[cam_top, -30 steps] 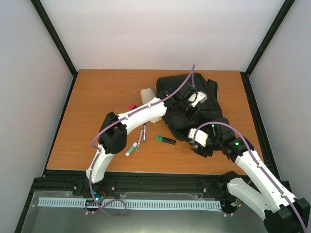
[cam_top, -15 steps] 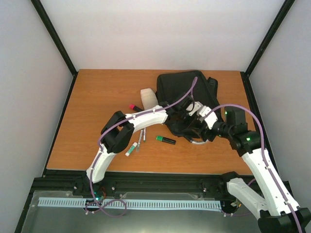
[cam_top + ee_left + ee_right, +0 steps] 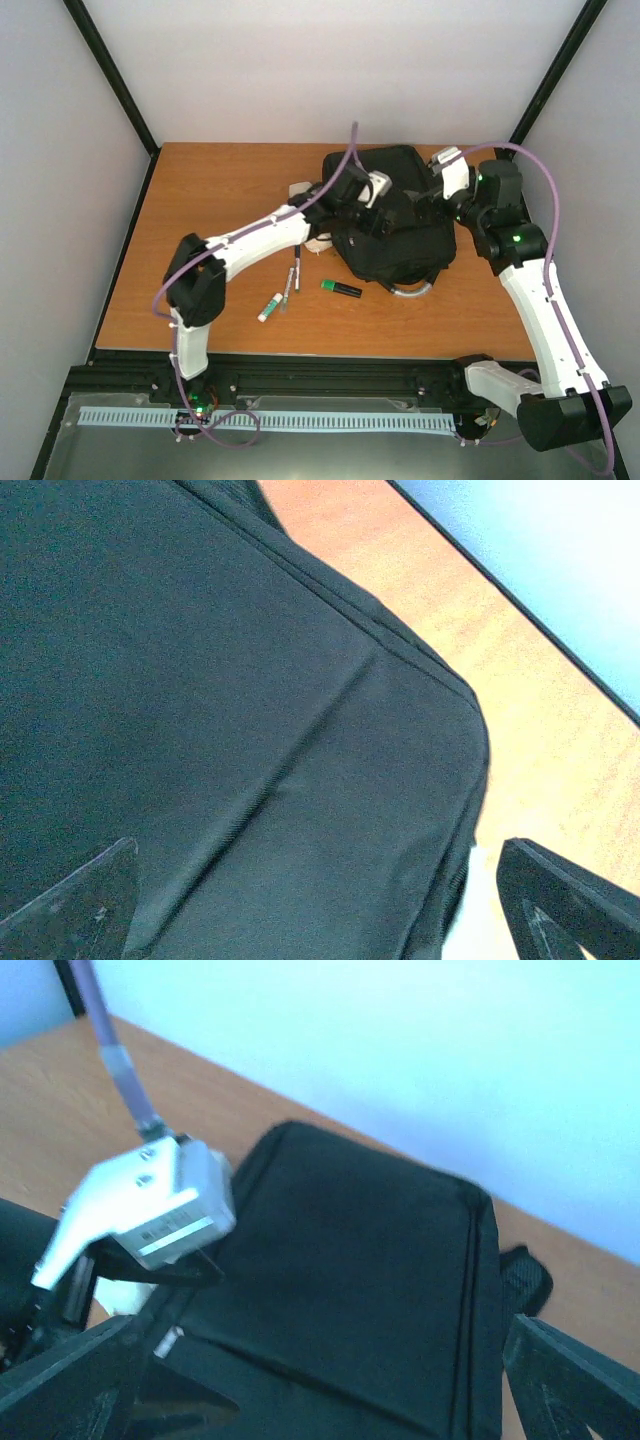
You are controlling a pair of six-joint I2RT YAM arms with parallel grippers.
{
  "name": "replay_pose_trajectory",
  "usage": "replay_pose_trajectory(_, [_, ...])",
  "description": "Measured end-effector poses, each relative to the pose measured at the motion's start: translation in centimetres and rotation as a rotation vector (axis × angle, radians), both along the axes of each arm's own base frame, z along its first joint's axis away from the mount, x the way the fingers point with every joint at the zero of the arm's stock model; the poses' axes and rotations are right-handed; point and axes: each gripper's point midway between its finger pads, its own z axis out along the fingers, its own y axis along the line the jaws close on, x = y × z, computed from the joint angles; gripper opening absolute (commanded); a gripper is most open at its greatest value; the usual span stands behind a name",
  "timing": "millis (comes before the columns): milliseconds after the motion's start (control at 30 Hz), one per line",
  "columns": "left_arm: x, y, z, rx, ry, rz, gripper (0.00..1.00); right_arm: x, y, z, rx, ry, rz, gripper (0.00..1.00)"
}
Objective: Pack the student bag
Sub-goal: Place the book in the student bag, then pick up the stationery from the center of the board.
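The white object is still outside the bag. My left gripper needs to move off the bag (image 3: 395, 235) to the left in the top view next, and down onto the white object.
The student bag (image 3: 395, 235) is a big black backpack lying flat at the back right of the table, its curved grey handle (image 3: 410, 291) poking out at the near edge. My left gripper (image 3: 372, 212) hovers over the bag's left part. In the left wrist view the gripper (image 3: 320, 925) stands open, with black fabric (image 3: 230, 710) filling the gap and nothing gripped. My right gripper (image 3: 428, 200) hangs over the bag's far right side. In the right wrist view it (image 3: 320, 1390) is open above the bag (image 3: 370, 1290), with the left arm's white camera (image 3: 140, 1205) in front.
On the wood near the bag lie a green marker (image 3: 341, 288), two pens (image 3: 293, 280) and a white-and-green tube (image 3: 270, 307). A white object (image 3: 299, 189) peeks out behind the left arm. Black frame posts and white walls close in the table.
Both arms swung toward the back of the table over the bag. The left gripper opened from shut and the right opened wider. The bag now lies flatter.
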Motion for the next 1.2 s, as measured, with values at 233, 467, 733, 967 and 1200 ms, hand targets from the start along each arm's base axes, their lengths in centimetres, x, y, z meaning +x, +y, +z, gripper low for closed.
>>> replay_pose_trajectory(233, [1.0,6.2,4.3,0.044,-0.112,0.209,1.00,0.1,2.0,4.3,0.103,-0.075,0.089,1.00])
replay_pose_trajectory(467, [-0.7,13.1,0.2,0.128,-0.085,0.295,1.00,0.5,4.2,1.8,0.097,0.016,0.189,1.00])
replay_pose_trajectory(733, [1.7,19.0,2.2,0.191,-0.128,0.591,1.00,0.4,5.2,-0.6,0.057,0.086,0.249,1.00])
replay_pose_trajectory(967, [3.1,22.1,-1.1,0.332,-0.144,0.732,1.00,0.8,3.1,0.9,0.015,-0.015,0.125,1.00])
replay_pose_trajectory(1200, [6.1,27.0,-5.2,0.103,0.112,0.861,0.91,-0.1,2.4,-6.0,0.041,0.121,0.149,0.94])
